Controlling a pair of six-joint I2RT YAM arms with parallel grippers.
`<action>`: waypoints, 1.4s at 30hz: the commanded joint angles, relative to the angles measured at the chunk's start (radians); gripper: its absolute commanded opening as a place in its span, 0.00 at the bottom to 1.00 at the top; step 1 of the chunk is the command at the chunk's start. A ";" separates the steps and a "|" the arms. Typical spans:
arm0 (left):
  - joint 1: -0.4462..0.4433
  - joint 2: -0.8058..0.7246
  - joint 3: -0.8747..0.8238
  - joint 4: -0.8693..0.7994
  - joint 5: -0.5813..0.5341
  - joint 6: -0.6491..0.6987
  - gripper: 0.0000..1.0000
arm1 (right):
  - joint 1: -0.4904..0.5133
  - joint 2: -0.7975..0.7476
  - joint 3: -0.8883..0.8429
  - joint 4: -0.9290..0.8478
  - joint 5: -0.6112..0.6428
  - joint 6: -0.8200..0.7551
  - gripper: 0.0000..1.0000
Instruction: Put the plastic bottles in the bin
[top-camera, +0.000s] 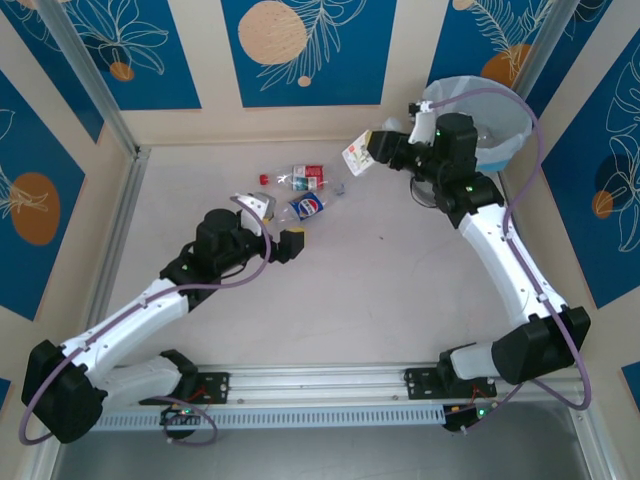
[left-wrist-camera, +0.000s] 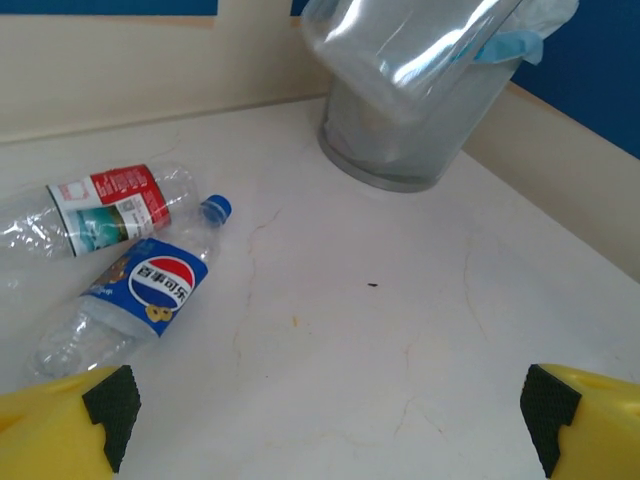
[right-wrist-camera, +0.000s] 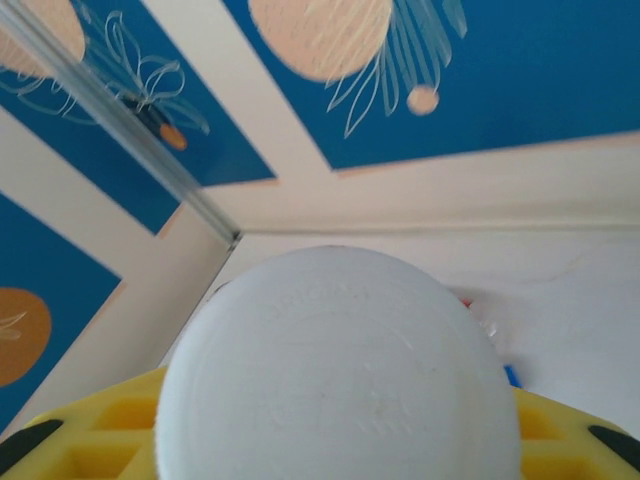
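Observation:
My right gripper will next swing outward over the bin's liner and let go, because the bin's lined opening (top-camera: 489, 117) is outward and to the side. The clear bottle (top-camera: 357, 158) with the white cap is still outside the bin.
Two plastic bottles lie on the table: a blue-label, blue-cap bottle (top-camera: 308, 206) (left-wrist-camera: 140, 295) and a red-and-white-label bottle (top-camera: 305, 178) (left-wrist-camera: 100, 205) behind it. My left gripper (top-camera: 281, 224) (left-wrist-camera: 330, 420) stands open just in front of the blue-label bottle, with bare table between its fingertips (left-wrist-camera: 110, 408). My right gripper (top-camera: 378, 152) (right-wrist-camera: 335, 440) is shut on a clear bottle with a white cap (top-camera: 357, 158) (right-wrist-camera: 335, 370), held in the air left of the bin; the bottle's round white cap blocks much of the right wrist view. The grey bin (top-camera: 500, 140) (left-wrist-camera: 420, 120) with its pale liner stands in the far right corner.
A red cap (top-camera: 264, 178) is on the left end of the red-label bottle. Walls (top-camera: 300, 125) close off the back and both sides of the table. A metal rail (top-camera: 320, 382) runs along the near edge between the arm bases.

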 joint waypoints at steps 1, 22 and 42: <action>-0.007 -0.010 -0.019 0.041 -0.073 -0.054 0.99 | -0.052 -0.051 0.030 0.062 0.104 -0.033 0.32; -0.007 -0.009 -0.008 -0.025 -0.081 -0.073 0.99 | -0.315 -0.072 -0.209 0.672 0.527 0.073 0.32; -0.007 0.015 0.006 -0.048 -0.146 -0.096 0.99 | -0.345 0.176 -0.078 0.657 0.512 -0.307 0.32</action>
